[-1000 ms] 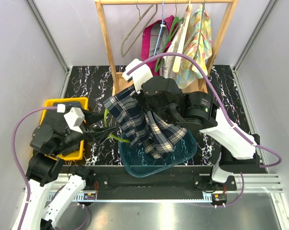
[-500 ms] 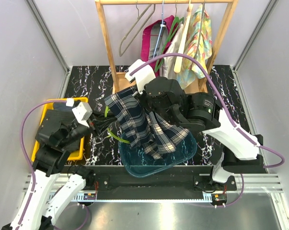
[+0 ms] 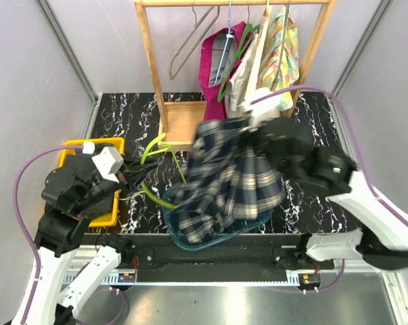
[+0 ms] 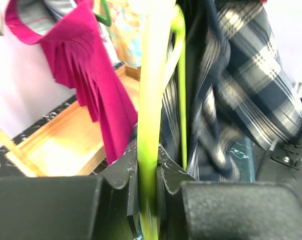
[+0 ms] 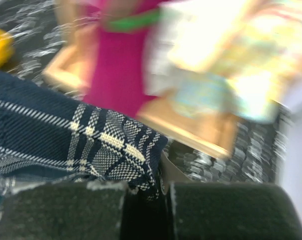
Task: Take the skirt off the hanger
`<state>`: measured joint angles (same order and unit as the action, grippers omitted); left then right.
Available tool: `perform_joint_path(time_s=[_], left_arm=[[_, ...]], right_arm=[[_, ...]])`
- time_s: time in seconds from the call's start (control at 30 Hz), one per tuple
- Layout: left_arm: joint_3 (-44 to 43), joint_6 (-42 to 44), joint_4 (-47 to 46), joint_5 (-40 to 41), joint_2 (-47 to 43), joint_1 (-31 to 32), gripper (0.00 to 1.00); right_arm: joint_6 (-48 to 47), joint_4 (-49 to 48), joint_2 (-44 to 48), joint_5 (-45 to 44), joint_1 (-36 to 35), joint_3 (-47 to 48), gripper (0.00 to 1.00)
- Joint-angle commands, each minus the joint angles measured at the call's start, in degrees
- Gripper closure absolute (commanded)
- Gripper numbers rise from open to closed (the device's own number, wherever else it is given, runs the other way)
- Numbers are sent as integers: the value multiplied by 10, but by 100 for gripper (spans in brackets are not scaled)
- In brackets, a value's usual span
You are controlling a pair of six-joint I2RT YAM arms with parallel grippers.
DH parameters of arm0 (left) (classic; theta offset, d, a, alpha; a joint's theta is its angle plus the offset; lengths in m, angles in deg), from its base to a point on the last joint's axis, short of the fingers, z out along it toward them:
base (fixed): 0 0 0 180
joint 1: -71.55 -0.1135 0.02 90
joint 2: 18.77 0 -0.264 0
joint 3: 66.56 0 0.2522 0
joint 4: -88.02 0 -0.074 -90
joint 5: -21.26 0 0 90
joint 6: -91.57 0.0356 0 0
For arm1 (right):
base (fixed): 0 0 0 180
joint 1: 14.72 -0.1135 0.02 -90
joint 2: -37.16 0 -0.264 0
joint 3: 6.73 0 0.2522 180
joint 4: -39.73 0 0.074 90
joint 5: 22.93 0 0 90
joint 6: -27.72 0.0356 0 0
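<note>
The part of the table beside the yellow bin is bare, so next my left gripper will swing away from the skirt [image 3: 227, 179] and tip down over that part to release the hanger.
The skirt [image 3: 227, 179] is navy plaid with cream lines. It hangs from my right gripper [image 3: 252, 125], which is shut on its top edge [image 5: 118, 150], and its lower part drapes into the teal basket [image 3: 261, 220]. The lime green hanger [image 3: 156, 145] is free of the skirt and juts right from my left gripper [image 3: 130, 177], which is shut on it [image 4: 151, 165]. In the left wrist view the skirt [image 4: 241, 95] hangs just right of the hanger.
A wooden clothes rack [image 3: 153, 74] stands at the back with a magenta dress [image 3: 217, 68], a floral garment [image 3: 281, 54] and bare hangers. A yellow bin [image 3: 75, 145] sits at the left, under my left arm.
My right gripper has swung to the right with the skirt, pulling it off the hanger. The green hanger stays in my left gripper and now shows bare.
</note>
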<state>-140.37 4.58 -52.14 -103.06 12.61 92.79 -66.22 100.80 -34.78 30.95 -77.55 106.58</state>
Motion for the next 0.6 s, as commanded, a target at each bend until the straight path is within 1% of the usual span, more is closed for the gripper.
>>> perform_joint_path(time_s=[0.0,0.07,0.23,0.3,0.33,0.37,0.47,0.5,0.53,0.57], left_arm=[[-24,4,-12,29,-18,-4,100],[-26,1,-18,29,-15,-4,100],[-35,0,-30,26,-7,-4,100],[-53,13,-41,36,-4,-4,100],[-65,17,-63,44,6,-4,100],[-78,17,-80,69,11,-4,100],[-157,-4,-154,88,50,-4,100],[-183,-25,-188,91,74,-4,100],[-221,-28,-204,91,84,-4,100],[-248,-57,-232,88,102,-3,100]], right_arm=[[-1,-73,108,-98,60,-32,100],[6,-73,115,-103,67,-51,100],[36,-83,111,-54,70,-83,100],[54,-90,94,-27,70,-96,100],[61,-93,87,-19,71,-100,100],[63,-99,74,-12,70,-107,100],[69,-115,56,10,70,-112,100],[72,-121,46,19,71,-111,100],[78,-122,41,24,71,-110,100],[84,-124,35,35,71,-111,100]])
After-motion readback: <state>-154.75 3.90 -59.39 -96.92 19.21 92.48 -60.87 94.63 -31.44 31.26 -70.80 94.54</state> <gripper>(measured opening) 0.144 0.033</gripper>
